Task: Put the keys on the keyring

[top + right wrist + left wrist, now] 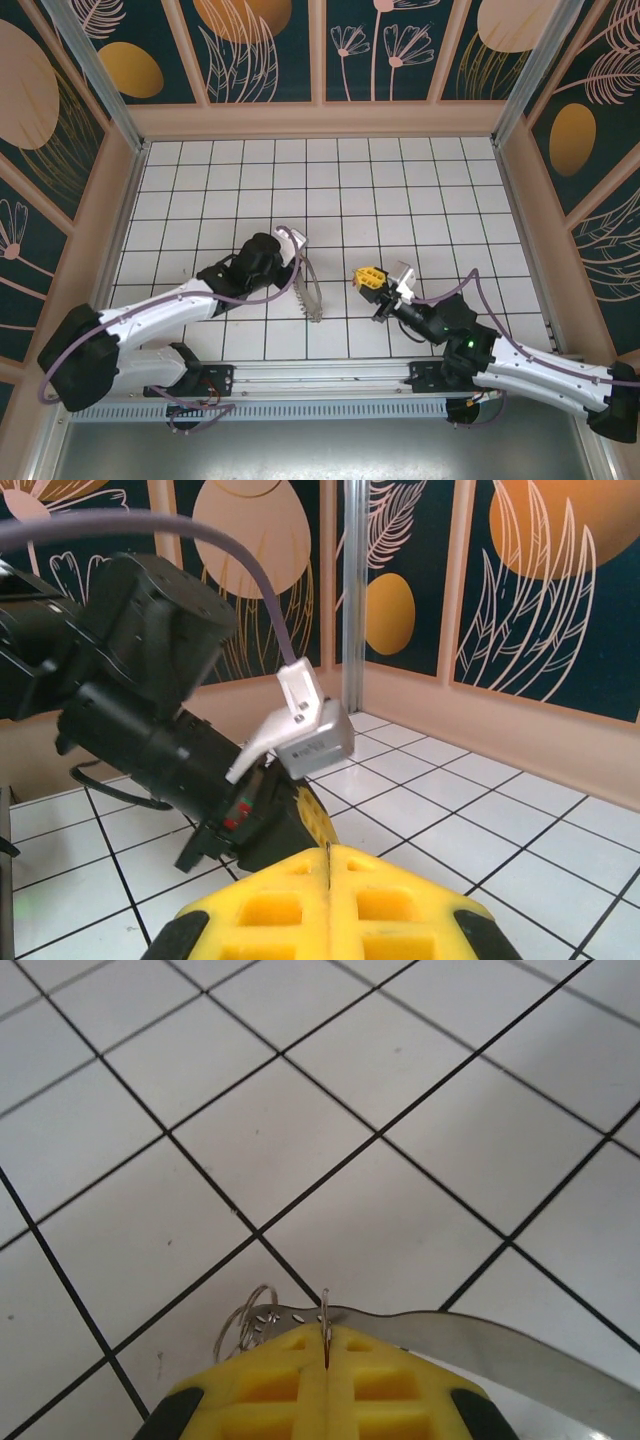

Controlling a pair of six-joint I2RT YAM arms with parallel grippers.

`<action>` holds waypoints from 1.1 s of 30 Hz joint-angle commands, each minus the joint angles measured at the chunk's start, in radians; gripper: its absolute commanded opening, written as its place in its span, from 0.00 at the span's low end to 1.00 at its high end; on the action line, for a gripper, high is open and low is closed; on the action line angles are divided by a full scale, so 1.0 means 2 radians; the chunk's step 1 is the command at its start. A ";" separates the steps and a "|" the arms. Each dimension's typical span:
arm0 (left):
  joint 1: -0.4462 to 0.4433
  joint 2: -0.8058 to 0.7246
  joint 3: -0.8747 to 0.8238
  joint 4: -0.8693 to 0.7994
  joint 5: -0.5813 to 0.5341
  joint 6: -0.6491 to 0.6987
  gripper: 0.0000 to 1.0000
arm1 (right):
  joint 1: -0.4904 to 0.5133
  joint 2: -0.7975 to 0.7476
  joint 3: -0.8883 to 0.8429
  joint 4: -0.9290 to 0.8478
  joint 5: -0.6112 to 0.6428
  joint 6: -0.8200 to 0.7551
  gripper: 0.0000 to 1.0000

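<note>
Next, my left gripper lowers toward the white tiles below it and releases the keyring (311, 292) onto them, since the keyring still hangs edge-on above the tiles.
My left gripper (292, 264) hangs above the tiles, shut on the keyring (311, 292), which hangs edge-on below it as a thin fringed metal strip. In the left wrist view the yellow fingertips (300, 1360) pinch the keyring's thin wire (324, 1305), with small silver loops (246, 1322) to the left and a flat grey band (500, 1350) to the right. My right gripper (367, 278) sits about one tile to the right and faces the left one. It (328, 856) is shut, with a thin dark sliver (328, 853) in the seam. I cannot tell whether that is one of the keys.
The left arm's black wrist (140, 670) and its grey camera block (314, 742) fill the space just ahead of my right gripper. White tiled floor (400, 180) stretches to the patterned walls (320, 50). A metal rail (320, 385) runs along the near edge.
</note>
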 commanded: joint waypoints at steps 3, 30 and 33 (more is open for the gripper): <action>0.006 0.060 0.021 0.033 0.001 -0.030 0.00 | -0.005 -0.009 -0.007 0.010 0.018 0.005 0.00; 0.034 0.098 0.005 0.011 0.017 -0.070 0.25 | -0.050 0.014 -0.015 0.013 -0.001 0.021 0.00; 0.034 0.086 0.005 0.002 0.023 -0.073 0.31 | -0.054 0.017 -0.015 0.013 -0.003 0.024 0.00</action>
